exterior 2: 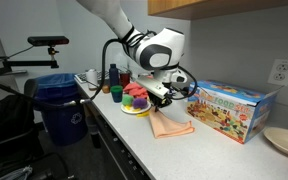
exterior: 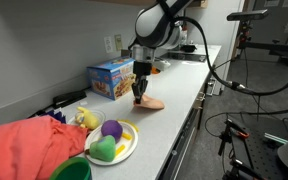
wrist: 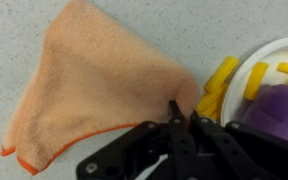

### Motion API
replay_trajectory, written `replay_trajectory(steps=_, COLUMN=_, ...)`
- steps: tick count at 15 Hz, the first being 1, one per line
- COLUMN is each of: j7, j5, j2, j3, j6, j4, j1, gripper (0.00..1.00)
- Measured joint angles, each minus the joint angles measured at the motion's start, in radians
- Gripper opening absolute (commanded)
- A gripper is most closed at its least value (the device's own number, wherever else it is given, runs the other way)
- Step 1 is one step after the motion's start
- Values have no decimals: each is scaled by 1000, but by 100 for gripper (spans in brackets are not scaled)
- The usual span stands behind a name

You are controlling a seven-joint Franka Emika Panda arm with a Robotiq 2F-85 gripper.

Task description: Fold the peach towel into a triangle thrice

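Note:
My gripper moves up and over toward the towel's corner by the colourful box next and releases, since that corner lies across the towel from it.
The peach towel [wrist: 94, 80] lies on the white counter folded into a rough triangle. It shows in both exterior views [exterior: 153, 103] [exterior 2: 171, 126]. My gripper [wrist: 183, 108] is down at the towel's corner nearest the plate. Its fingers are close together and pinch that corner. In both exterior views the gripper [exterior: 139, 97] [exterior 2: 166, 98] points down onto the towel's edge. The cloth between the fingertips is hidden by the fingers.
A white plate of toy food [wrist: 269, 60] [exterior: 112, 143] [exterior 2: 136, 103] sits right beside the towel. A colourful box [exterior: 109, 78] [exterior 2: 229, 105] stands by the wall. A red cloth [exterior: 29, 145], a green cup [exterior: 74, 170] and a blue bin [exterior 2: 59, 100] are nearby.

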Motion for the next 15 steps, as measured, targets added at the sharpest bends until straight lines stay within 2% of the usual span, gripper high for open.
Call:
replay_trajectory(steps=6, j7=-10, j5=60, j2=-10, j3=-13, j6=20, j4=24, j1=0, gripper=2)
replay_trajectory(steps=10, j7=-47, j5=53, j2=7, j3=-55, j6=98, j4=21, j1=-7, gripper=2)
replay_trajectory(steps=15, j7=-95, j5=53, j2=35, j3=-74, j6=208, j4=21, j1=-43, gripper=2)
